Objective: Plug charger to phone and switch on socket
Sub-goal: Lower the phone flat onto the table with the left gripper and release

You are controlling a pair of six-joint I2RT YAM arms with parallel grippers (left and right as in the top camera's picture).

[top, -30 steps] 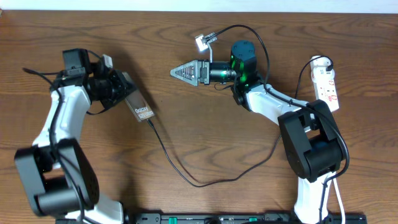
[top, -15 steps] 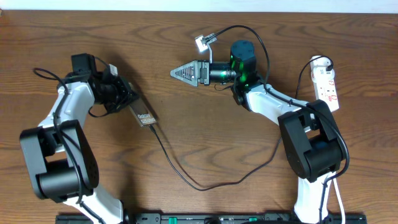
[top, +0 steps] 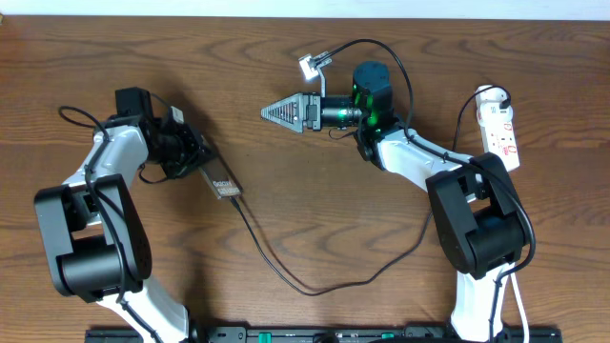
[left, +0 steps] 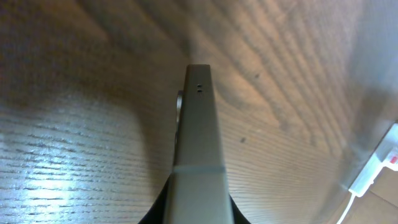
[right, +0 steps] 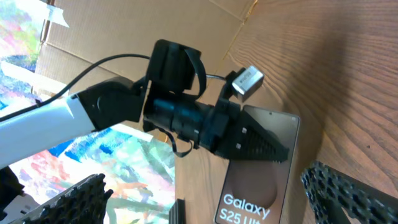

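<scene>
My left gripper should move down next, pull back slightly, and then release the phone (top: 224, 184) on the clear tabletop, as the phone is still held tilted over bare wood.
My left gripper (top: 195, 157) is shut on the upper end of the phone (top: 224, 184) and holds it tilted at the left of the table. In the left wrist view the phone (left: 198, 137) shows edge-on between the jaws (left: 198, 214). The black charger cable (top: 286, 278) runs from the phone's lower end in a loop toward the right arm; I cannot tell if the plug is seated. My right gripper (top: 272, 110) points left, open and empty (right: 217, 199), facing the phone (right: 261, 180). The white socket strip (top: 502, 129) lies at the far right.
The socket's white cord (top: 461, 114) curves beside the strip, and a white strip end shows in the left wrist view (left: 379, 171). The right arm's base (top: 415, 334) stands at the front right. Cardboard (right: 124, 37) lies beyond the table's left side.
My left gripper has shifted the phone a little right and toward the front, dragging the cable end with it. The right arm has not moved.
</scene>
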